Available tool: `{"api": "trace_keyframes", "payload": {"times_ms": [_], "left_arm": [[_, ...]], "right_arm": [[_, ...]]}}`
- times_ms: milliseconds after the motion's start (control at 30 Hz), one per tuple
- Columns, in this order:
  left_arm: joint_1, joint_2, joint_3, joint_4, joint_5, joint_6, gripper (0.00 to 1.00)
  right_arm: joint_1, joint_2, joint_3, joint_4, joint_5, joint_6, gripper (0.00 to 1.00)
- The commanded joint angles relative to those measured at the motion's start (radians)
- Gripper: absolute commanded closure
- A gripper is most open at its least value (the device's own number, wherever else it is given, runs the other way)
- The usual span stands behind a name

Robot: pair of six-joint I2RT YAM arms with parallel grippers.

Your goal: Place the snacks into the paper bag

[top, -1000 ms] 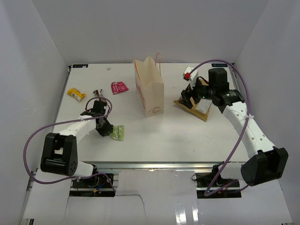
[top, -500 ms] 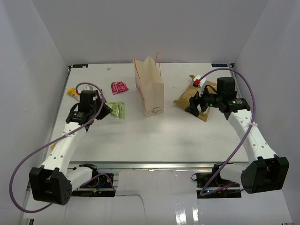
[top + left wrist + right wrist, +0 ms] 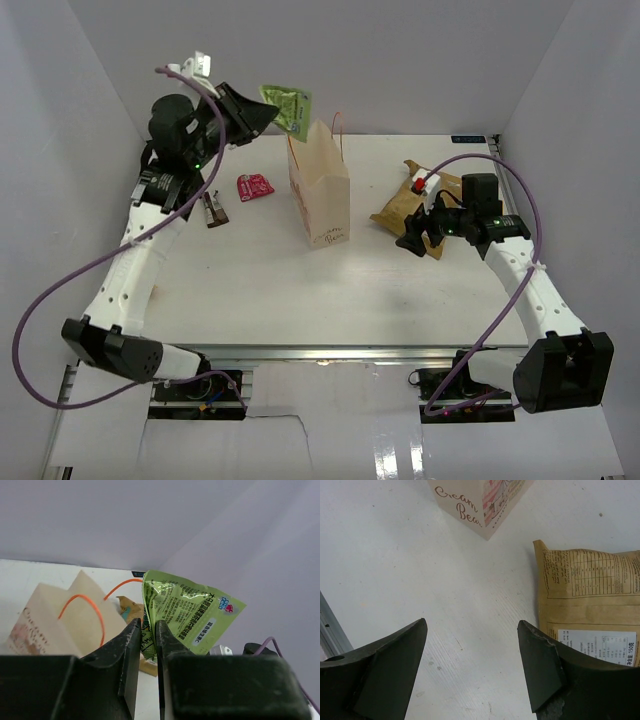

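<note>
The green packet (image 3: 287, 104) still hangs beside the bag's opening, so I should next move my left gripper to the right in the top view, over the bag's opening, to release.
The paper bag (image 3: 322, 195) stands upright mid-table, its mouth open and its orange cord handles (image 3: 82, 605) up. My left gripper (image 3: 270, 110) is raised high at the bag's far-left side, shut on a green packet (image 3: 287, 104) that hangs just above and left of the mouth. In the left wrist view the green packet (image 3: 192, 615) is pinched by one edge in my left gripper (image 3: 148, 626). The brown-gold pouch (image 3: 405, 203) lies right of the bag. My right gripper (image 3: 411, 241) hovers open and holding nothing at its near-left edge, over bare table (image 3: 470, 595). A red wrapper (image 3: 254, 186) lies left of the bag.
A small dark packet (image 3: 212, 208) lies on the table under my left arm. White walls close in the table at the back and both sides. The bag's printed lower corner (image 3: 480, 500) shows ahead of my right gripper (image 3: 471, 625), with the pouch (image 3: 592, 595) beside its right finger.
My left arm has lifted the green packet off the table and carried it up and back to the bag's mouth. My right gripper drifted slightly toward the pouch's near edge, still open.
</note>
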Motion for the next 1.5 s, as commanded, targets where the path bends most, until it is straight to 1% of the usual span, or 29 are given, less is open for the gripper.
{"api": "trace_keyframes", "payload": {"times_ms": [0,67,100,133,267,367,500,600,733,767,833,867,933,1000,1033,1133,1267,1333,1367,1400,1433,1467], "left_arm": [[-0.088,0.12,0.093,0.0,-0.014,0.083,1.0],[-0.146,0.165,0.154,-0.013,-0.066,0.125,1.0],[-0.158,0.209,0.173,-0.021,-0.112,0.164,0.99],[-0.169,0.229,0.209,-0.03,-0.131,0.183,0.99],[-0.207,0.315,0.278,-0.09,-0.204,0.264,0.99],[-0.217,0.34,0.271,-0.121,-0.263,0.315,0.99],[-0.22,0.342,0.231,-0.129,-0.268,0.347,0.98],[-0.226,0.345,0.205,-0.132,-0.268,0.357,0.96],[-0.232,0.354,0.197,-0.138,-0.301,0.358,0.82],[-0.232,0.355,0.199,-0.136,-0.304,0.357,0.68],[-0.232,0.358,0.213,-0.139,-0.312,0.354,0.49],[-0.232,0.36,0.22,-0.139,-0.318,0.353,0.34],[-0.232,0.371,0.261,-0.145,-0.318,0.353,0.25],[-0.232,0.381,0.303,-0.153,-0.317,0.349,0.2],[-0.232,0.395,0.352,-0.159,-0.315,0.346,0.19],[-0.232,0.412,0.433,-0.171,-0.315,0.341,0.18],[-0.231,0.382,0.449,-0.17,-0.35,0.341,0.17],[-0.217,0.346,0.392,-0.146,-0.402,0.338,0.16],[-0.205,0.299,0.356,-0.13,-0.415,0.318,0.15],[-0.171,0.27,0.261,-0.089,-0.424,0.298,0.15],[-0.145,0.241,0.209,-0.066,-0.415,0.242,0.15],[-0.111,0.186,0.102,-0.046,-0.395,0.201,0.16]], "right_arm": [[-0.009,-0.02,-0.002,0.014,-0.009,-0.011,0.21],[-0.012,-0.023,-0.007,0.014,-0.004,-0.012,0.21],[-0.015,-0.025,-0.009,0.014,0.001,-0.014,0.21],[-0.016,-0.026,-0.01,0.013,0.001,-0.015,0.21],[-0.025,-0.031,-0.025,0.011,0.004,-0.014,0.21],[-0.032,-0.033,-0.033,0.013,0.007,-0.014,0.21],[-0.035,-0.028,-0.044,0.014,0.004,-0.015,0.21],[-0.036,-0.023,-0.044,0.013,0.004,-0.021,0.21],[-0.036,-0.013,-0.041,0.014,0.005,-0.028,0.21],[-0.036,-0.013,-0.041,0.014,0.007,-0.029,0.21],[-0.035,-0.011,-0.038,0.013,0.007,-0.032,0.21],[-0.036,-0.01,-0.039,0.014,0.007,-0.031,0.21],[-0.036,-0.01,-0.039,0.013,0.007,-0.031,0.21],[-0.038,-0.008,-0.041,0.014,0.005,-0.029,0.21],[-0.036,-0.008,-0.041,0.013,0.005,-0.029,0.21],[-0.039,-0.007,-0.042,0.014,0.008,-0.029,0.21],[-0.045,-0.008,-0.048,0.014,0.013,-0.031,0.21],[-0.048,-0.008,-0.058,0.014,0.016,-0.032,0.21],[-0.05,-0.008,-0.059,0.016,0.016,-0.034,0.2],[-0.052,-0.008,-0.067,0.016,0.016,-0.032,0.21],[-0.053,-0.008,-0.07,0.016,0.014,-0.032,0.2],[-0.053,-0.005,-0.073,0.019,0.014,-0.032,0.21]]}}
